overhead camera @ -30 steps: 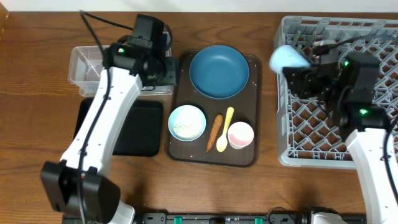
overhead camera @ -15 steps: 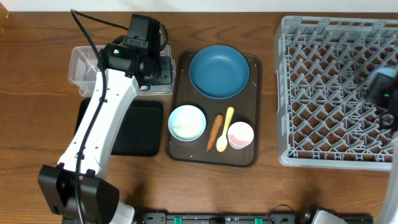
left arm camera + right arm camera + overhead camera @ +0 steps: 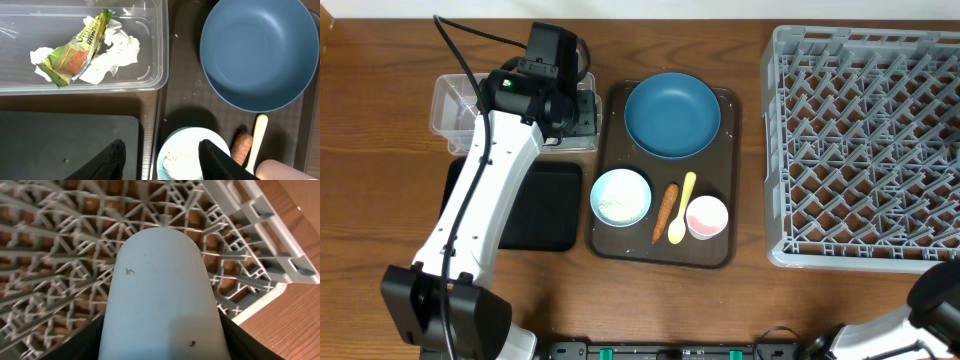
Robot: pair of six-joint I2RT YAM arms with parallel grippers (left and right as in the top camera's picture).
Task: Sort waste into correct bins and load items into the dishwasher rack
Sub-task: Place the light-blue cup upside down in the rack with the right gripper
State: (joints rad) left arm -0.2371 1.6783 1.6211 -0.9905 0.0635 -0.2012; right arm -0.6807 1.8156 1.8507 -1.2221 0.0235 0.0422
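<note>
My right gripper moves down into the grey rack's corner point(image 3: 229, 275) next and releases the small light blue cup point(image 3: 160, 280) among the rack's wires, since that spot stands empty.
My right gripper point(image 3: 162, 342) is shut on the small light blue cup point(image 3: 160, 280), held over a corner of the grey dishwasher rack point(image 3: 60, 240); this gripper is outside the overhead view. My left gripper point(image 3: 162, 162) hangs open and empty above the right end of the clear tub. The clear tub point(image 3: 155, 60) holds crumpled tissue point(image 3: 115, 52) and the yellow wrapper point(image 3: 80, 47). The blue plate point(image 3: 672, 114), carrot stick point(image 3: 665, 212), yellow spoon point(image 3: 682, 207) and pink cup point(image 3: 707, 217) lie on the brown serving tray point(image 3: 720, 250).
The rack point(image 3: 865, 140) fills the table's right side and shows no dishes inside in the overhead view. The black tray point(image 3: 545, 205) lies under my left arm, in front of the clear tub point(image 3: 450, 105). Bare wood borders the rack's corner point(image 3: 300, 320).
My right arm carried the light blue cup from the rack's left edge toward the right and left the overhead view. The left arm shifted slightly, then held still.
</note>
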